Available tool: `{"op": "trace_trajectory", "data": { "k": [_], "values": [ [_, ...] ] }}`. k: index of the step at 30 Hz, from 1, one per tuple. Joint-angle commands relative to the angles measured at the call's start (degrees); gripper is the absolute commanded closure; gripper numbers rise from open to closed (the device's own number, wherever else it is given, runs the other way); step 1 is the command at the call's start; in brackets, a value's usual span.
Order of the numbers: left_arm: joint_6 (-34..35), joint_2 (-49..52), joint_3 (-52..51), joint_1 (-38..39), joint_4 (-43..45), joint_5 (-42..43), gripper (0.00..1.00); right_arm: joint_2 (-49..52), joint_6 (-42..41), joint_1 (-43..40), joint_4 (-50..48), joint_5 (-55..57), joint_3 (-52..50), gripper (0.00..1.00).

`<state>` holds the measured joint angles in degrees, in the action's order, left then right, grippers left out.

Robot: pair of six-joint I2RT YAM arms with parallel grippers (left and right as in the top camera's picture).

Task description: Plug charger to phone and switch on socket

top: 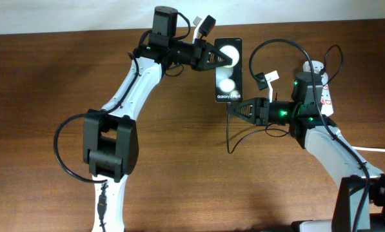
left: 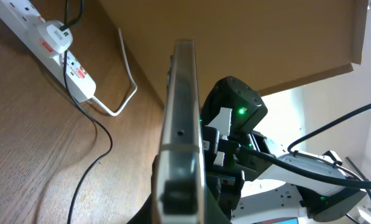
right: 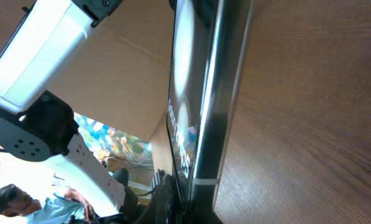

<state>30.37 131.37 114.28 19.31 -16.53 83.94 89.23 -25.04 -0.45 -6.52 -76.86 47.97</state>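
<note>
Bare tabletop lies below my left gripper and to its left in the overhead view, so next my left gripper needs to carry the phone [top: 229,80] that way and down to release it.
The black phone [top: 229,80], with two white circles and "Galaxy" text, is held off the table by its top end in my shut left gripper [top: 223,57]. The left wrist view shows it edge-on [left: 182,106] between the jaws [left: 182,199]. My right gripper [top: 233,107] is at the phone's bottom edge, shut on the charger's tip. The thin black cable [top: 229,138] hangs from it and loops over the table. The right wrist view shows the phone's edge [right: 213,93] right above the fingers [right: 191,205]; the port contact is hidden. The white socket strip [top: 326,96] lies at right, partly under my right arm.
In the left wrist view the socket [left: 23,18] carries a white plug adapter [left: 56,36] with the thin black cable [left: 89,112] running from it. Its thick white cord [left: 123,81] bends behind. A wall edge borders the table's far side.
</note>
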Motion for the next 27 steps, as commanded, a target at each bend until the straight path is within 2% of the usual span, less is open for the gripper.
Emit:
{"op": "trace_trajectory", "data": {
  "k": [1, 2, 4, 11, 16, 18, 20, 21, 23, 27],
  "values": [
    [-3.08, -0.22, -0.98, 2.27, -1.11, 6.12, 1.00, -0.66, 0.50, -2.54, -2.71, 4.07, 2.93, 0.96],
    [-3.08, -0.22, -0.98, 2.23, -1.11, 6.10, 1.00, -0.66, 0.50, -2.54, -2.64, 4.04, 2.93, 0.95],
    [-3.08, -0.22, -0.98, 1.75, -1.11, 6.10, 1.00, -0.66, 0.52, -2.54, -1.79, 3.80, 2.93, 0.80],
    [-3.08, -0.22, -0.98, 0.48, -1.11, 6.10, 1.00, -0.66, 0.57, -2.54, -1.75, 1.66, 2.93, 0.73],
    [-3.13, -0.22, -0.98, 0.50, -1.14, 4.11, 1.00, -0.66, 0.76, -2.54, -1.31, 1.66, 2.93, 0.41],
    [-4.00, -0.22, -0.98, 0.50, -1.18, 2.32, 1.00, -0.66, 0.76, -2.54, -1.16, 1.68, 2.91, 0.32],
    [-5.46, -0.11, -0.98, 0.50, -1.68, 0.83, 1.00, -0.66, 0.83, -2.54, -1.16, 1.70, 2.91, 0.30],
    [-6.93, -0.07, -0.98, 0.50, -4.42, -2.19, 1.00, -0.66, 1.01, -2.54, -1.16, 1.88, 2.91, 0.30],
    [-12.48, -0.07, -0.98, 0.48, -14.93, -13.64, 1.00, -0.66, 1.01, -2.54, -0.92, 2.38, 2.82, 0.29],
    [-17.25, -0.07, -0.98, 0.39, -28.09, -31.04, 1.00, -0.66, 2.27, -2.54, 1.70, 5.18, 2.82, 0.26]
  ]
}}
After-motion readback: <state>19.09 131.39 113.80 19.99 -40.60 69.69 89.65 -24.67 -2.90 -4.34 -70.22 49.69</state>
